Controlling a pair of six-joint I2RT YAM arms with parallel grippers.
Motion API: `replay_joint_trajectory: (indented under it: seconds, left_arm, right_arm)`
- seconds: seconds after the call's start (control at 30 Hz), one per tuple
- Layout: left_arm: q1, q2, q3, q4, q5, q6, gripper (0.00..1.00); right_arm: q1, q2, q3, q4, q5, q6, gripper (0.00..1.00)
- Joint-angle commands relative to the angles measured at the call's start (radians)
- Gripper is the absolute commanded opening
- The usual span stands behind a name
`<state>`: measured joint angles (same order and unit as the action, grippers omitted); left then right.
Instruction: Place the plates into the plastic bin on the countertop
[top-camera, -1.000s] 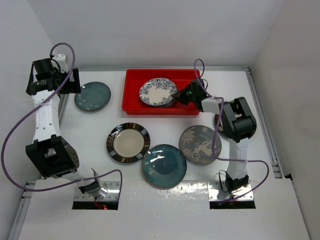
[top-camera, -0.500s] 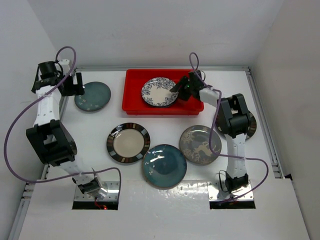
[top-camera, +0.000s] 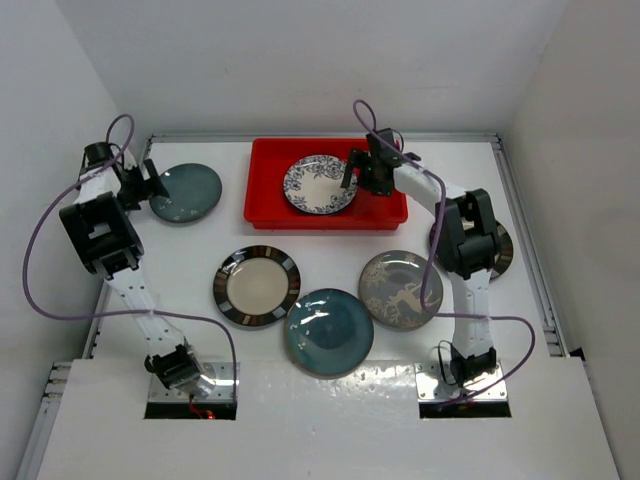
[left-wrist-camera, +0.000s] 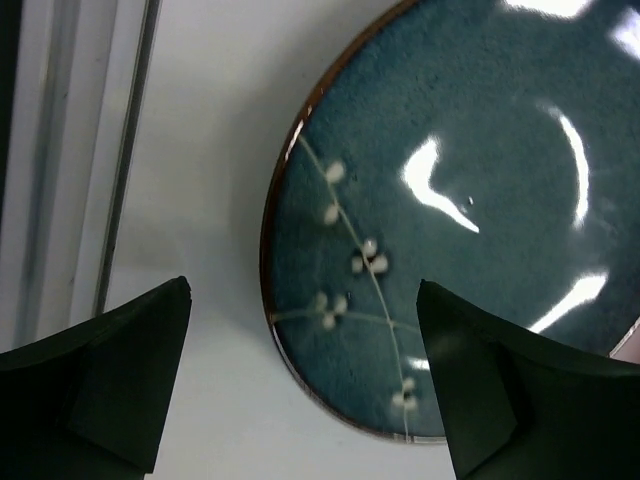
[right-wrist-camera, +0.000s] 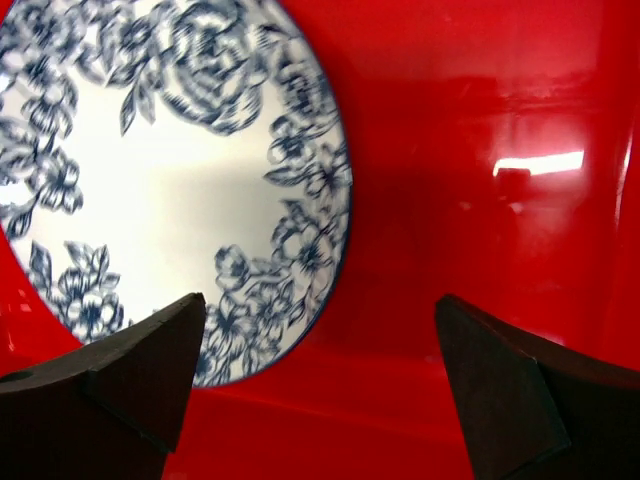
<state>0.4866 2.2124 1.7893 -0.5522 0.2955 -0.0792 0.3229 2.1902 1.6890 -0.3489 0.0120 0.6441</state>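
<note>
The open fingers of my left gripper already hang on either side of the rim. My left gripper will move down onto the teal plate's rim nearest the metal bar.
A blue-and-white floral plate lies flat in the red plastic bin. My right gripper hangs open over the plate's right rim, holding nothing. On the countertop at the far left sits a teal plate. My left gripper is open above its left rim, one finger over the white surface and the other over the plate. A striped-rim plate, a second teal plate and a grey deer plate lie nearer the bases.
Another plate is mostly hidden under the right arm's elbow at the right. Metal rails run along the countertop's edges. White walls close in the sides and back. Purple cables loop from both arms.
My right gripper has opened and let go of the floral plate, which now lies flat in the bin. The left arm has swung down over the far-left teal plate.
</note>
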Motion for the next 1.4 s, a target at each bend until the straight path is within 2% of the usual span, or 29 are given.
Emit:
replay_joint_trajectory:
  seconds: [0.0, 0.13, 0.23, 0.27, 0.33, 0.4, 0.47, 0.57, 0.7, 0.77, 0.83, 0.97, 1.2, 1.37]
  left_arm:
    - [0.003, 0.044, 0.088, 0.028, 0.071, -0.073, 0.94]
    - [0.003, 0.144, 0.131, 0.037, 0.114, -0.114, 0.88]
    - [0.003, 0.176, 0.140, 0.037, 0.156, -0.142, 0.75]
    - [0.003, 0.191, 0.140, 0.037, 0.171, -0.155, 0.66]
    - [0.003, 0.207, 0.140, 0.037, 0.211, -0.165, 0.56]
    - [0.012, 0.219, 0.131, 0.037, 0.263, -0.165, 0.30]
    - [0.021, 0.219, 0.131, 0.037, 0.289, -0.174, 0.00]
    - [0.021, 0.195, 0.107, 0.037, 0.327, -0.142, 0.00]
    - [0.043, 0.100, 0.055, 0.037, 0.415, -0.099, 0.00]
    - [0.053, 0.034, 0.025, 0.028, 0.485, -0.099, 0.00]
    - [0.064, -0.038, 0.012, 0.028, 0.554, -0.099, 0.00]
    - [0.073, -0.141, 0.002, 0.028, 0.625, -0.108, 0.00]
    - [0.073, -0.316, 0.050, 0.028, 0.622, -0.128, 0.00]
    - [-0.019, -0.410, 0.105, 0.041, 0.585, -0.168, 0.00]
  right_arm:
    - [0.030, -0.098, 0.008, -0.007, 0.046, -0.115, 0.94]
    - [0.059, -0.173, -0.057, 0.039, 0.042, -0.147, 0.94]
    - [0.068, -0.230, -0.117, 0.079, 0.046, -0.138, 0.94]
    - [0.068, -0.260, -0.146, 0.083, 0.054, -0.133, 0.94]
    - [0.068, -0.277, -0.158, 0.108, 0.055, -0.121, 0.94]
    - [0.067, -0.300, -0.166, 0.108, 0.057, -0.118, 0.94]
    - [0.068, -0.320, -0.172, 0.107, 0.054, -0.118, 0.94]
    - [0.061, -0.343, -0.195, 0.096, 0.042, -0.118, 0.94]
    - [0.045, -0.417, -0.245, 0.079, 0.007, -0.121, 1.00]
    - [0.021, -0.449, -0.299, 0.082, -0.042, -0.103, 1.00]
    - [-0.031, -0.547, -0.357, 0.093, -0.119, -0.066, 1.00]
    - [-0.080, -0.634, -0.510, 0.103, -0.172, -0.011, 1.00]
    - [-0.107, -0.800, -0.676, 0.079, -0.172, -0.018, 1.00]
    - [-0.113, -0.872, -0.732, 0.068, -0.164, -0.017, 1.00]
